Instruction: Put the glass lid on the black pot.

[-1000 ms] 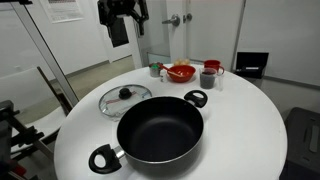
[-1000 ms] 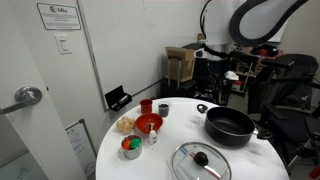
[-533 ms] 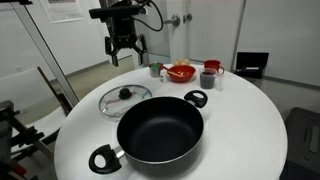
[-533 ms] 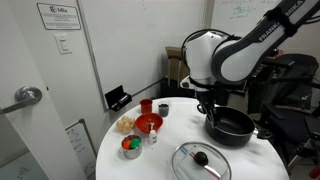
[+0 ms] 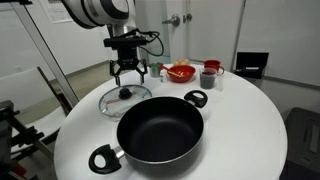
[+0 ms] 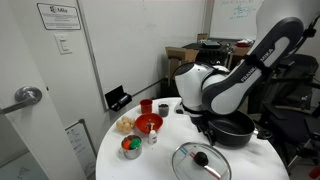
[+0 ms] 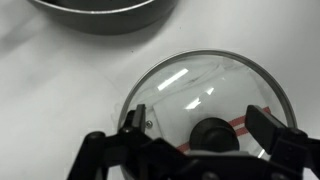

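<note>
My gripper is open above the black knob (image 6: 201, 158) (image 7: 213, 133) at the lid's middle, and the spread fingers leave room for the knob between them. It will move down onto the knob next.
The glass lid (image 5: 124, 98) lies flat on the white round table, beside the black pot (image 5: 160, 128). It also shows in an exterior view (image 6: 202, 161) and fills the wrist view (image 7: 210, 100), with its black knob (image 7: 213, 133) low in the frame. The black pot shows in an exterior view (image 6: 232, 124) and at the top of the wrist view (image 7: 98, 12). My gripper (image 5: 129, 76) hangs open just above the lid, its fingers (image 7: 205, 128) spread either side of the knob without touching it. In an exterior view (image 6: 203, 133) the arm partly hides the pot.
A red bowl (image 5: 181, 72), a red cup (image 5: 212, 68) and small cups stand at the table's far side. In an exterior view the red bowl (image 6: 148, 123), a bowl with coloured items (image 6: 131, 147) and a bottle sit together. The table edge (image 5: 70, 120) is near the lid.
My gripper has come down from high above the table to just over the lid, still open. The lid and pot have not moved.
</note>
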### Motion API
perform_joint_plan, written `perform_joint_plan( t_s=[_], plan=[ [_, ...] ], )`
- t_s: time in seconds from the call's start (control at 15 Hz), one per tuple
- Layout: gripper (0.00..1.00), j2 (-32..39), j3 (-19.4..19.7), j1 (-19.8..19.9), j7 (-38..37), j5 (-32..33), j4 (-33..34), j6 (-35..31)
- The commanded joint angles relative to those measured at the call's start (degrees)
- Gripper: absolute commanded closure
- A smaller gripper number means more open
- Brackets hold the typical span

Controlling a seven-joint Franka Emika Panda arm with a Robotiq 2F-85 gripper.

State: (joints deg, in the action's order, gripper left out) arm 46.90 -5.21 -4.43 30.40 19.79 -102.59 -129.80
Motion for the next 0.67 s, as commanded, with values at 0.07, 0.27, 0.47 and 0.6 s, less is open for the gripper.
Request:
perform_joint_plan(
  t_s=[0.07, 0.27, 0.47, 0.6],
  plan=[
    [0.0, 6.32, -1.63, 0.09, 4.76, 1.58, 5.87, -1.2],
    [0.0, 8.06, -3.37, 1.17, 7.46, -0.28, 6.82, -1.79],
    [0.0, 8.38, -5.25, 2.63, 10.92, -1.83, 6.37, -1.29],
    [0.0, 8.15, -5.99, 3.3, 12.91, -2.46, 5.68, -1.55]
  ],
)
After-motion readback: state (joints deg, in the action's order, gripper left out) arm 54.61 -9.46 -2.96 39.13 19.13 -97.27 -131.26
